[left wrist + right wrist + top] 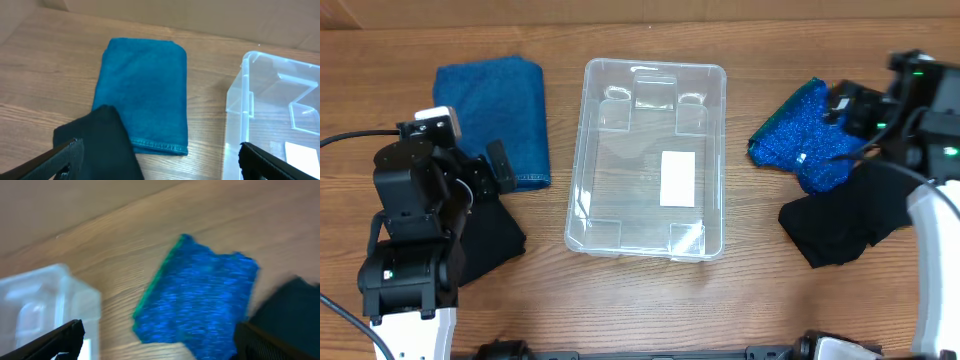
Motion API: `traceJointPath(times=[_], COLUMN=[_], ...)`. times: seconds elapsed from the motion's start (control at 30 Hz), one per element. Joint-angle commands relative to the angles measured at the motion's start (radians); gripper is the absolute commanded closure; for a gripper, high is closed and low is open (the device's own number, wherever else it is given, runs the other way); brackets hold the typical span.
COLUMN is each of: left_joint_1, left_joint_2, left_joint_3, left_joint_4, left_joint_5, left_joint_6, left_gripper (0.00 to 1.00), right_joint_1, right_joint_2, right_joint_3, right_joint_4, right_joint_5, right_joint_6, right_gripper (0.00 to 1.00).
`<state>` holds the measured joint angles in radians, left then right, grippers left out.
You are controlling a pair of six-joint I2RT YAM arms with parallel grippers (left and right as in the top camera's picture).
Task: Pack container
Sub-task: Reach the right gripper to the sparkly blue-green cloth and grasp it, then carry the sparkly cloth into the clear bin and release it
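Note:
The bright blue cloth's side away from the container needs my right gripper to go down onto it first, before my gripper closes on it.
The clear plastic container stands empty in the middle of the table, with a white label on its bottom. My left gripper is open and empty, held above the table between a folded teal-blue towel and a black cloth. In the left wrist view the gripper hovers over the black cloth, the towel's hem and the container's wall. My right gripper is open and empty above a bright blue cloth, which also shows blurred in the right wrist view.
A second black cloth lies at the right, below the bright blue one, and shows in the right wrist view. The container's corner is at the left of that view. Bare wooden table surrounds the container.

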<state>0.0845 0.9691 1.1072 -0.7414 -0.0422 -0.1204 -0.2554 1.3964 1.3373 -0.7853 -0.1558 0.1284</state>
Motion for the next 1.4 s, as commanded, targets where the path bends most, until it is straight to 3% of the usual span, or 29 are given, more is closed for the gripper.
traceJointPath(times=[0.0,0.27,0.63,0.8,0.87,0.93,0.97,1.03,1.2,1.37], left_joint_1=[-0.006,-0.006,-0.006,-0.006,-0.006,-0.006,-0.006,-0.006,-0.006,-0.006], left_joint_2=[0.010,0.072,0.087,0.087,0.087,0.087,0.087,0.087,0.087,0.087], left_joint_3=[0.031,0.031,0.031,0.031,0.031,0.031,0.030,0.030,0.030,0.031], left_joint_4=[-0.011,-0.049,-0.058,-0.057,-0.058,-0.059,-0.060,-0.060,-0.059,-0.059], left_joint_5=[-0.017,-0.018,-0.017,-0.017,-0.017,-0.017,-0.017,-0.017,-0.018,-0.020], left_joint_6=[0.015,0.008,0.008,0.008,0.008,0.008,0.008,0.008,0.008,0.008], left_gripper=[0.00,0.00,0.00,0.00,0.00,0.00,0.00,0.00,0.00,0.00], right_joint_1=[-0.143,-0.196,-0.196,-0.177,-0.165,-0.156,-0.154,-0.154,-0.150,-0.106], right_joint_2=[0.131,0.473,0.672,0.702,0.702,0.702,0.702,0.702,0.657,0.468], right_joint_3=[0.026,0.026,0.025,0.024,0.024,0.025,0.025,0.030,0.094,0.234], right_joint_4=[-0.003,0.035,0.151,0.152,0.153,0.154,0.156,0.156,0.140,0.018], right_joint_5=[-0.127,-0.134,-0.081,-0.151,-0.209,-0.219,-0.232,-0.267,-0.410,-0.452], right_joint_6=[0.018,-0.005,-0.027,-0.033,-0.035,-0.034,-0.032,-0.026,-0.028,-0.059], right_gripper=[0.00,0.00,0.00,0.02,0.14,0.43,0.64,0.80,0.96,0.96])
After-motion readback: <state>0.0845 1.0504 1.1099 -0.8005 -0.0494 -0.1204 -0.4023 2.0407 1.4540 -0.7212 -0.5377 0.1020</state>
